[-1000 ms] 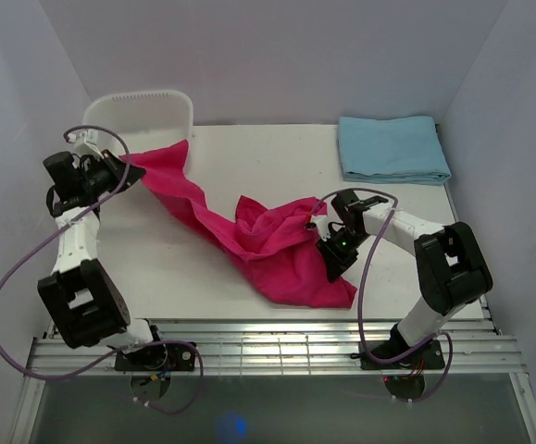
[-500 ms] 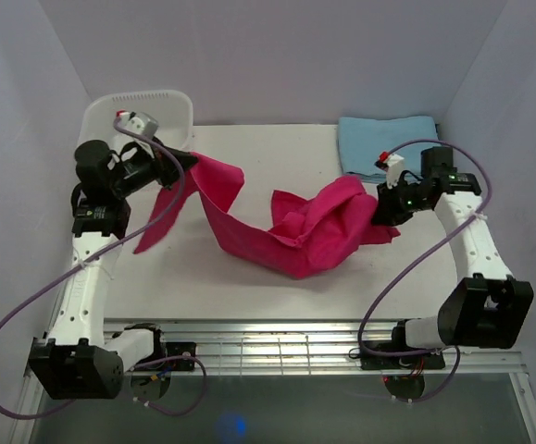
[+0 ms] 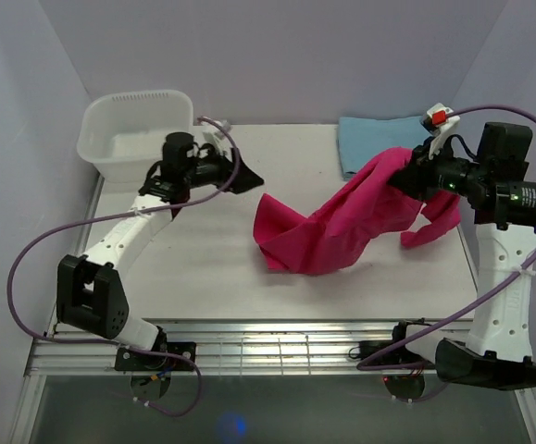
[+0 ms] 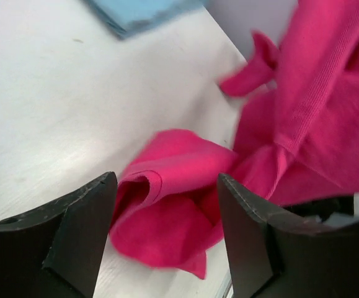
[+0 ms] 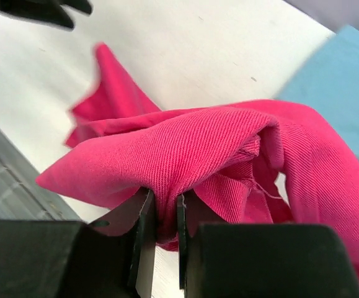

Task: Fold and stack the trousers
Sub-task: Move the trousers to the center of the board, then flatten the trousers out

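Observation:
The trousers' crumpled lower end rests at the table's middle, so I should next move my right gripper down and across toward it and release the trousers' fold.
The magenta-pink trousers (image 3: pixel 342 227) hang in a bunched drape from the upper right down to the table's middle, where the lower end rests crumpled. My right gripper (image 3: pixel 414 176) is shut on a fold of that fabric, raised above the table's right side; the pinched cloth (image 5: pixel 167 186) shows between its jaws. My left gripper (image 3: pixel 249 178) stands open to the left of the trousers, above the table, with nothing between its fingers (image 4: pixel 74 236). In the left wrist view the crumpled end of the trousers (image 4: pixel 179 205) lies beyond the jaws, apart from them.
A white basket (image 3: pixel 138 129) stands at the back left corner. A folded light blue cloth (image 3: pixel 365 139) lies at the back right, partly behind the raised trousers. White walls close in the table on three sides.
The left gripper has let go of the trousers, opened and swung right toward the table's middle. The right gripper has lifted its end higher and further right, pulling the garment that way.

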### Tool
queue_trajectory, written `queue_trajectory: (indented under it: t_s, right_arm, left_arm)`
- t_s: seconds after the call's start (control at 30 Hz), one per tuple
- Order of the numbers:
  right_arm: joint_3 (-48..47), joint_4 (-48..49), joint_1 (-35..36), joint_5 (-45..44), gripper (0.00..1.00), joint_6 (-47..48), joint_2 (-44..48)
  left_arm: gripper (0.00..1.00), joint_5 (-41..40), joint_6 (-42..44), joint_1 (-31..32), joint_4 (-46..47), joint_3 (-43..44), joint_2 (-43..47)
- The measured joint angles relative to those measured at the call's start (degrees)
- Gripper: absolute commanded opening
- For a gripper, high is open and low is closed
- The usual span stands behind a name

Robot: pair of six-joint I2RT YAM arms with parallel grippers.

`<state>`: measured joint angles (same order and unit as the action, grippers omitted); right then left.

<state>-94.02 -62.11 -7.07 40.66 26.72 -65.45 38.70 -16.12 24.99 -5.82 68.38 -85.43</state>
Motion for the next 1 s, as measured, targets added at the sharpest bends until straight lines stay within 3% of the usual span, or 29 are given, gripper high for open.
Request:
queue_trajectory:
  t_s: [0.13, 0.23, 0.3, 0.33, 0.37, 0.4, 0.43, 0.47, 0.53, 0.63, 0.7, 0.87, 1.0]
  right_arm:
    - [1.27, 9.73, 8.07, 4.48, 0.08, -12.44, -3.72]
    - [9.38, 19.82, 17.16, 6.27, 0.08, -22.99, -7.69]
    - [13.68, 24.44, 22.77, 5.88, 0.08, -29.57, -11.72]
    - [15.13, 26.23, 25.53, 5.49, 0.14, -32.61, -14.14]
    - [15.91, 27.96, 28.63, 4.83, 0.28, -36.13, -17.00]
    - [16.24, 29.86, 31.65, 4.15, 0.63, -40.35, -19.82]
    - [16.26, 31.63, 33.62, 3.98, 0.86, -43.58, -21.92]
    - [16.26, 34.58, 35.91, 4.35, 0.95, -47.56, -24.24]
    - [15.58, 40.19, 38.86, 6.05, 0.94, -53.86, -27.96]
    - [9.79, 42.47, 38.07, 7.45, 0.95, -56.33, -32.35]
    - [5.57, 42.69, 34.75, 7.39, 0.98, -53.90, -33.66]
    - [2.62, 36.09, 21.05, 3.65, 1.00, -37.31, -31.39]
    - [12.00, 29.07, 15.80, -0.52, 1.00, -24.85, -27.50]
  left_arm:
    - [0.79, 0.96, -4.11, -17.09, 0.37, 0.48, 4.09]
    - [0.78, 1.22, -3.15, -30.25, -2.19, 0.63, 9.77]
    - [0.78, 1.62, -1.36, -35.28, -4.50, 0.17, 14.36]
    - [0.78, 2.16, 0.20, -36.57, -5.60, -0.72, 17.86]
    - [0.78, 2.73, 1.11, -37.51, -6.56, -1.44, 19.96]
    - [0.78, 3.45, 2.05, -37.68, -7.67, -2.16, 22.10]
    - [0.78, 4.90, 3.80, -37.64, -9.27, -2.99, 24.68]
    - [0.78, 6.43, 5.22, -37.62, -10.67, -3.43, 26.27]
    - [0.78, 9.49, 8.37, -37.35, -13.07, -3.76, 28.04]
    - [0.75, 11.08, 15.76, -34.88, -18.80, -3.34, 28.04]
    - [0.72, 9.05, 21.24, -29.18, -23.87, -1.42, 25.55]
    - [0.71, -2.36, 29.92, -3.39, -31.47, 4.46, 14.19]
    - [0.71, -9.40, 33.35, 11.61, -34.12, 8.96, 3.41]
